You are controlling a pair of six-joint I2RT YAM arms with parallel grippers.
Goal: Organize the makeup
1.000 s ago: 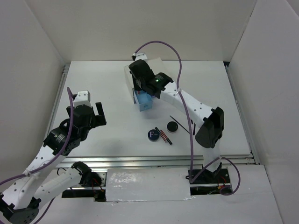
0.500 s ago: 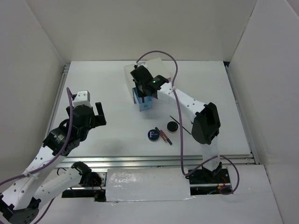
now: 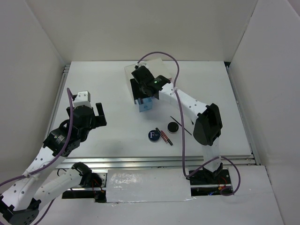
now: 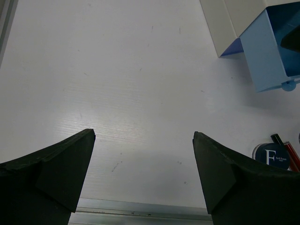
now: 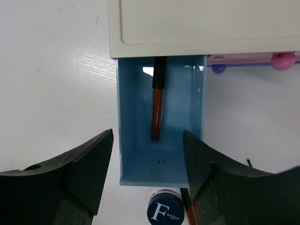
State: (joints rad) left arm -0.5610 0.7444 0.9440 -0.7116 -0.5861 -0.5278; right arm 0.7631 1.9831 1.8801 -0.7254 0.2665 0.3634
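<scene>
The blue drawer has room, so my right gripper will next move back from it and down onto the black near end of the red lip gloss [image 3: 170, 142] by the jar.
The blue drawer [image 5: 159, 154] of the white box [image 5: 201, 28] stands pulled out, with one red-black lip gloss lying inside. My right gripper [image 5: 147, 134] is open and empty just above that drawer; in the top view it [image 3: 140, 93] hovers at the box front. On the table in front lie the dark-blue "F" compact [image 3: 153, 136], two red-black lip glosses, the round black jar [image 3: 173, 127] and a thin black brush [image 3: 182, 126]. My left gripper [image 3: 84, 108] is open and empty over bare table at the left [image 4: 143, 135].
The box has a pink knob [image 5: 282, 60] and a small blue knob [image 5: 217, 68] on shut drawers to the right of the open one. White walls enclose the table. A metal rail [image 4: 140, 215] runs along the near edge.
My right gripper has come slightly forward, toward the near edge, above the open drawer. The left arm has not moved.
</scene>
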